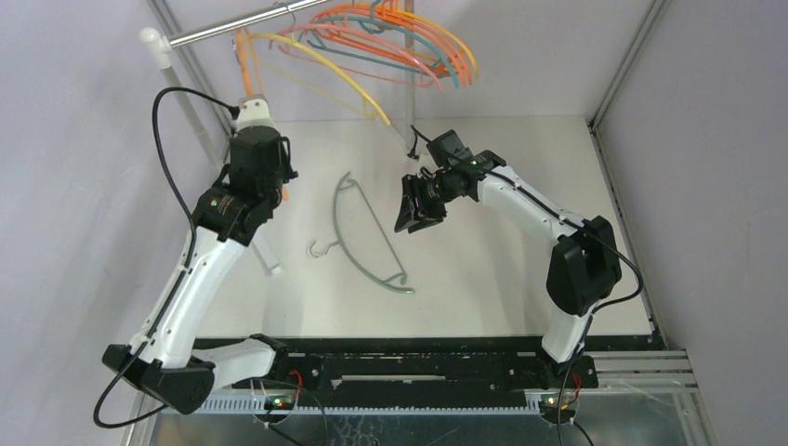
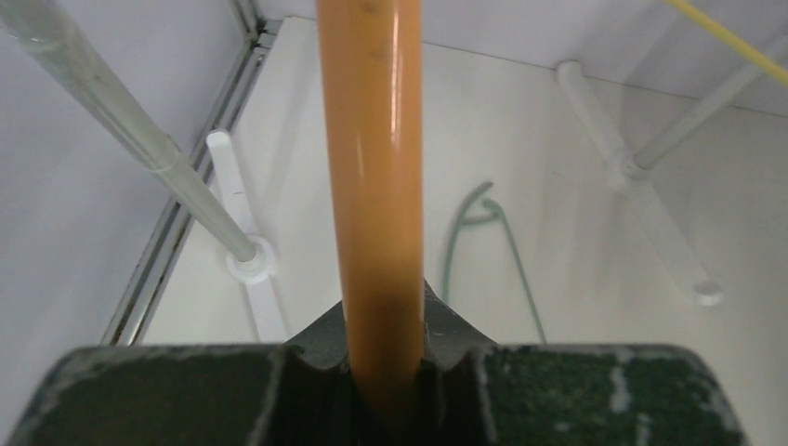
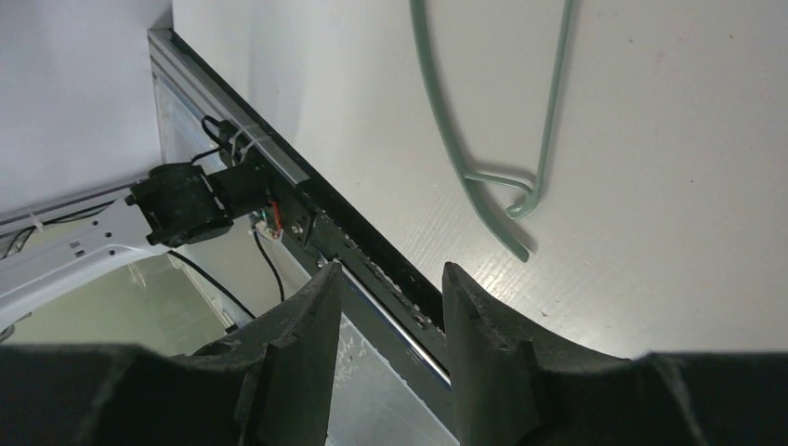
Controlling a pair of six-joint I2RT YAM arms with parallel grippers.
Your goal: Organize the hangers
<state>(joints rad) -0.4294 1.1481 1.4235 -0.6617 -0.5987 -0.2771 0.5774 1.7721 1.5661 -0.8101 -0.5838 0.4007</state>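
The yellow hanger by the bunch (image 1: 334, 67) hangs to my left gripper's right in the top view, so I will move outward and toward it, releasing the orange hanger (image 1: 245, 56) alongside.
Several hangers (image 1: 409, 42) in orange, pink and teal hang bunched on the silver rail (image 1: 232, 30), and a yellow hanger (image 1: 339, 72) droops below them. My left gripper (image 1: 251, 104) is raised under the rail's left end, shut on an orange hanger (image 1: 245, 56). In the left wrist view that hanger's orange bar (image 2: 372, 167) runs straight up from between the jaws of the left gripper (image 2: 384, 311). A teal hanger (image 1: 364, 237) lies flat on the table. Just to its right hovers my right gripper (image 1: 409, 206), open and empty. In the right wrist view the right gripper (image 3: 390, 279) points toward the table's near edge, and the teal hanger (image 3: 446, 121) lies beyond.
White posts (image 1: 160, 48) carry the rail, and their straight feet (image 2: 249, 265) rest on the table at the left and back middle (image 2: 650, 186). Grey walls close in both sides. A black track (image 3: 372, 251) runs along the table's near edge.
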